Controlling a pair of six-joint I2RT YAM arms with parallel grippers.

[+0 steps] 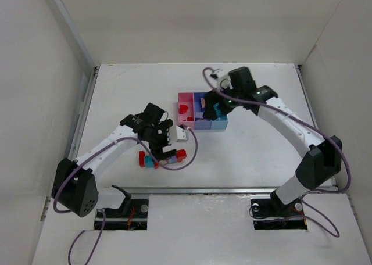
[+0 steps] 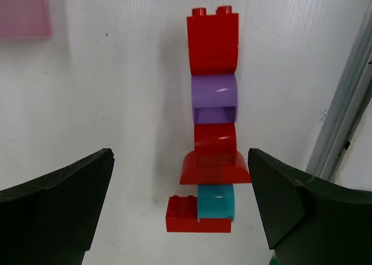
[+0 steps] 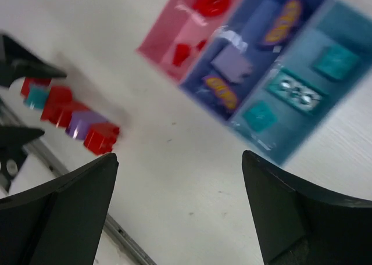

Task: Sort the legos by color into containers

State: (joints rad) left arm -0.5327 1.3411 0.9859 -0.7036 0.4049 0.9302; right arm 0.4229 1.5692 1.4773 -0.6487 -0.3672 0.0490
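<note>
I will next lower my left gripper and shift it along the row to the purple brick. The purple brick sits between red bricks, away from the teal end.
A row of loose legos [image 2: 214, 140] lies on the white table: red, purple and teal bricks touching end to end. It also shows in the top view [image 1: 161, 158] and in the right wrist view [image 3: 64, 111]. My left gripper [image 2: 180, 204] is open and empty, just above the row's teal brick [image 2: 215, 201]; in the top view the left gripper [image 1: 158, 142] hovers over the row. The joined bins, pink [image 3: 174, 35], purple-blue [image 3: 256, 50] and light blue [image 3: 302, 90], hold a few legos. My right gripper [image 3: 180, 210] is open and empty, above the bins [image 1: 201, 124].
A metal rail [image 1: 203, 189] runs along the table's near edge, close to the lego row; it shows in the left wrist view [image 2: 343, 125]. White walls enclose the table on the left, back and right. A corner of the pink bin [image 2: 23, 12] is in the left wrist view.
</note>
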